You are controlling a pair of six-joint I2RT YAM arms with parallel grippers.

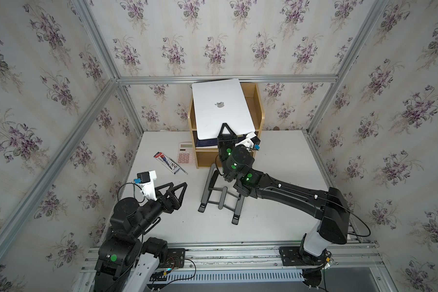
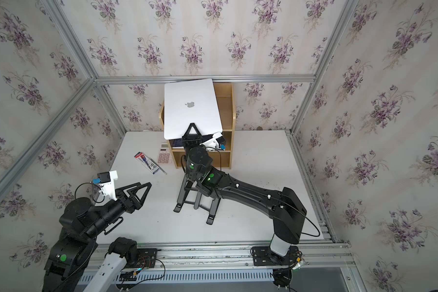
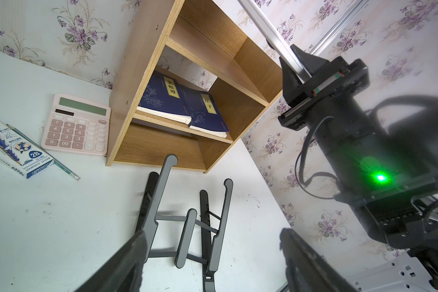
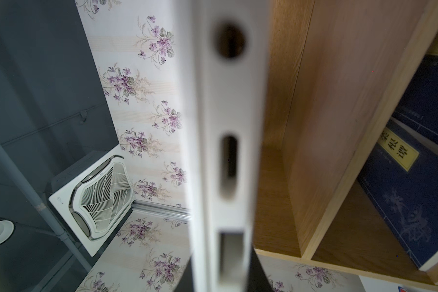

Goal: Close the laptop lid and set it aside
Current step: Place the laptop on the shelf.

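The tilted laptop should next go down level onto the shelf's upper board (image 2: 225,113), below my right gripper and under the laptop, and then I should release its near edge.
The silver-white laptop (image 1: 220,113) (image 2: 191,116) hangs tilted in the air over the wooden shelf. Its laptop lid (image 1: 213,96) is shut flat on the base, apple logo facing up. My right gripper (image 1: 225,129) (image 2: 192,127) is shut on the laptop's near edge. In the right wrist view that edge (image 4: 228,151) with its ports runs between the gripper's (image 4: 221,275) dark fingers (image 4: 257,275). My left gripper (image 1: 178,185) (image 2: 144,185) (image 3: 213,240) stands open over the table's left side, empty, apart from the laptop. The laptop's thin edge (image 3: 263,22) shows in the left wrist view.
A wooden shelf (image 1: 259,111) stands at the back with dark blue books (image 3: 182,103) on its middle board. In front lies a black folding laptop stand (image 1: 221,194) (image 3: 187,222). A pinkish calculator (image 1: 186,154) and a pencil box (image 1: 166,161) lie left of the shelf.
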